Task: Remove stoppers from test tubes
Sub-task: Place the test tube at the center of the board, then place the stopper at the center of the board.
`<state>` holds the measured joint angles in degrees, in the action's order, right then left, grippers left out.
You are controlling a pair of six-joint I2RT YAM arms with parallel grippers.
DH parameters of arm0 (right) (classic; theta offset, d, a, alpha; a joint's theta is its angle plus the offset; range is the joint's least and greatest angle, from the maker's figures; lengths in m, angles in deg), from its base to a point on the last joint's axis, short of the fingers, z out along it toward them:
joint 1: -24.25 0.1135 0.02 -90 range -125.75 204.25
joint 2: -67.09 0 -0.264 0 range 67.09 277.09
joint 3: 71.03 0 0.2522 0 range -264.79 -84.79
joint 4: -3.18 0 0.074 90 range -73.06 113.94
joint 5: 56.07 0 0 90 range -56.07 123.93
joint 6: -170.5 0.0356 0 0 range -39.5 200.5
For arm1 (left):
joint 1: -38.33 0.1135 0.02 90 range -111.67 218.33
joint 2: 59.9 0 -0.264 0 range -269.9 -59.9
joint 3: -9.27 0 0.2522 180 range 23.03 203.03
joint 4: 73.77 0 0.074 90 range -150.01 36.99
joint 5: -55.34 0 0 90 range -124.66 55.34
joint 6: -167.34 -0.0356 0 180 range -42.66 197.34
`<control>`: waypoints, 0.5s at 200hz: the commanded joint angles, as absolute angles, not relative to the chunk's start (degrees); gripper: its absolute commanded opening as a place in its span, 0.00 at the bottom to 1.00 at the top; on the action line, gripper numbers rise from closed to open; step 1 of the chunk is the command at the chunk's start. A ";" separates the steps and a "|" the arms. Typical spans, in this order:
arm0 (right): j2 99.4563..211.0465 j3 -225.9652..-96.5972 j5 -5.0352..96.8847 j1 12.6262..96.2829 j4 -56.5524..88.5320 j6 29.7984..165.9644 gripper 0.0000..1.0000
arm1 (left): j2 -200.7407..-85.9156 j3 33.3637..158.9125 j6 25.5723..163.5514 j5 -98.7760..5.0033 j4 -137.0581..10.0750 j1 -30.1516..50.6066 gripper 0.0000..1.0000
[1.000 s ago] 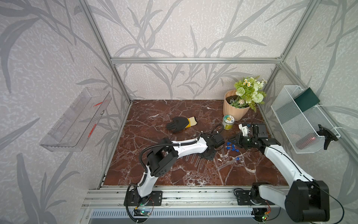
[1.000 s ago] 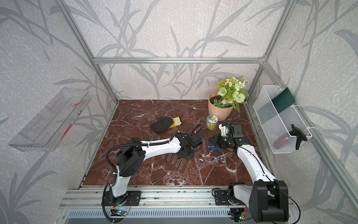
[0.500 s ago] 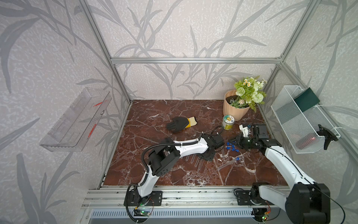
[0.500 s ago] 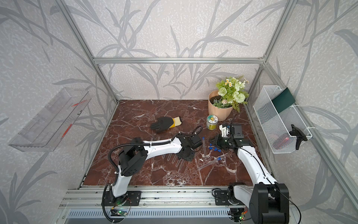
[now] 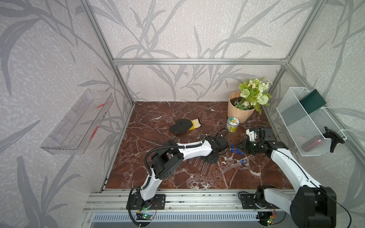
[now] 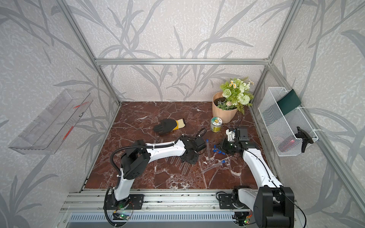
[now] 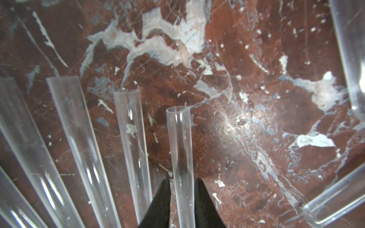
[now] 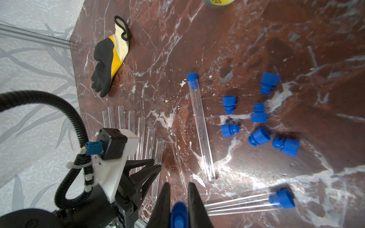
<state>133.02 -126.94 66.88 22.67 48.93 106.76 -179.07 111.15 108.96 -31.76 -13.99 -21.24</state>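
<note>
My right gripper should lower to the bare tabletop beside the farthest of the gathered loose stoppers and release the blue stopper.
Several uncapped clear test tubes (image 7: 128, 138) lie fanned in a row on the marble floor. My left gripper (image 7: 182, 178) straddles the end tube (image 7: 178, 138) of that row. Its jaws stand slightly open, with a thin gap beside the tube, which rests on the floor. In both top views the left gripper (image 5: 212, 158) (image 6: 189, 157) is over that row. My right gripper (image 8: 178, 184) (image 5: 242, 147) is shut on a blue stopper (image 8: 178, 215). Several loose stoppers (image 8: 258, 113) (image 6: 218, 151) lie close by. Two tubes (image 8: 199, 122) (image 8: 237, 205) still carry blue stoppers.
A black and yellow glove (image 5: 183, 126) lies at the back of the floor. A flower pot (image 5: 240, 112) and a small jar (image 5: 232, 124) stand at the back right. A wire basket (image 5: 308, 122) hangs on the right wall, a clear shelf (image 5: 77, 122) on the left wall.
The left gripper's jaws have eased apart around the tube it was holding. The right gripper stays shut on its stopper and has moved a little to the right and toward the front.
</note>
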 commanded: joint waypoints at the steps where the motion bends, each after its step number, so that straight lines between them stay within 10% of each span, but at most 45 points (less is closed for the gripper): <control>1: 135.02 -129.29 63.93 21.73 52.33 103.97 0.05 | -175.75 112.42 108.30 -31.30 -12.01 -21.41 0.29; 100: 148.15 -133.96 54.68 17.94 54.61 97.44 0.06 | -169.13 109.63 103.35 -32.99 -15.66 -21.42 0.48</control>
<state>145.72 -132.12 57.70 18.89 53.45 99.85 -172.98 111.04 105.31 -31.65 -13.64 -21.24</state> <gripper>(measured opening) 0.157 0.468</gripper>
